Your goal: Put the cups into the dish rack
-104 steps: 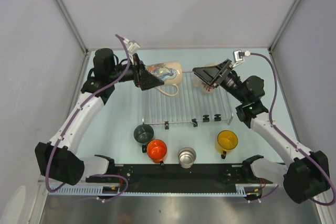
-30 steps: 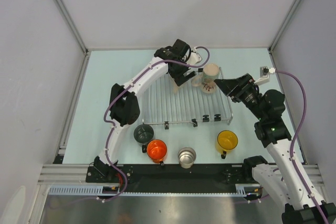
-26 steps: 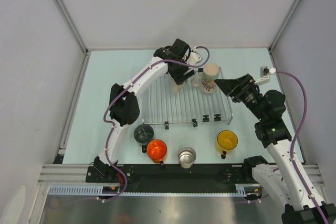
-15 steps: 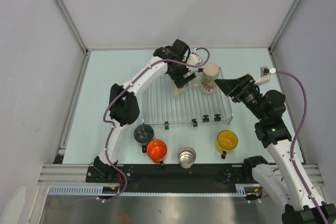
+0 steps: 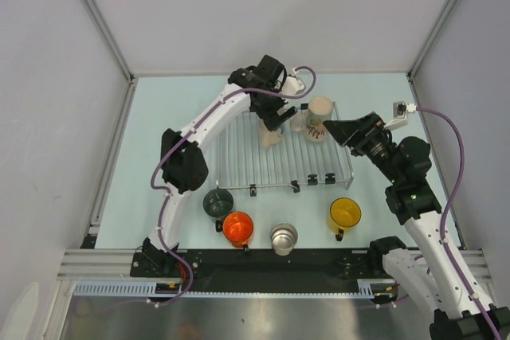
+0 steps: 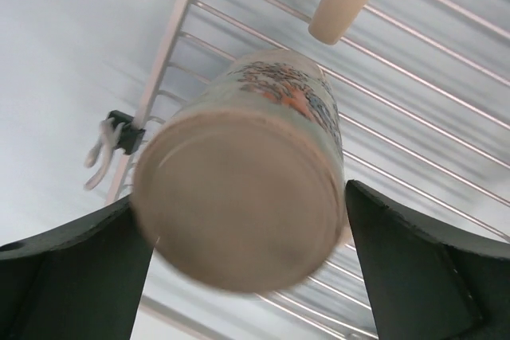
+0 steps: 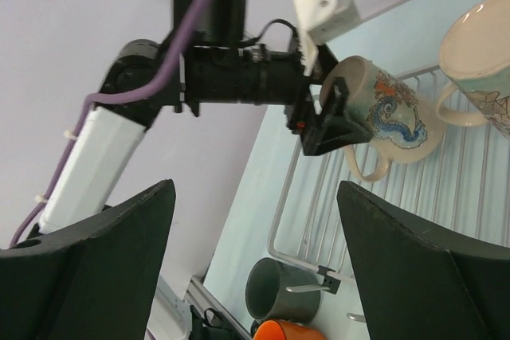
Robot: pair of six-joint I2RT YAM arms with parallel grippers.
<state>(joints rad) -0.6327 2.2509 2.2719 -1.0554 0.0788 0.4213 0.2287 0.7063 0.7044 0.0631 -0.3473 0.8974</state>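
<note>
The yellow mug (image 5: 344, 214) stands with its opening up, below and back from my right gripper. I will pull the gripper back and down onto the yellow mug's rim on the side facing the steel mug.
My left gripper (image 5: 275, 119) is open around a cream mug with a blue and orange pattern (image 6: 239, 205), which rests tilted on the back of the dish rack (image 5: 263, 169). In the right wrist view this mug (image 7: 390, 113) rests on the rack with its handle towards the lower left. A second cream mug (image 5: 317, 117) stands on the rack's back right part. My right gripper (image 5: 339, 128) is open and empty just right of that mug. The dark grey-green mug (image 5: 217, 201), orange mug (image 5: 237, 228), steel mug (image 5: 283, 238) and yellow mug (image 5: 344, 214) stand on the table in front of the rack.
The grey cell walls rise close behind the rack and at both sides. A black rail (image 5: 271, 264) runs along the near table edge between the arm bases. The left arm's purple cable (image 5: 299, 85) loops over the rack's back edge.
The right gripper has let go of the second cream mug on the rack and drawn back. The left gripper has swung right with its mug, and in the last second shifted only slightly.
</note>
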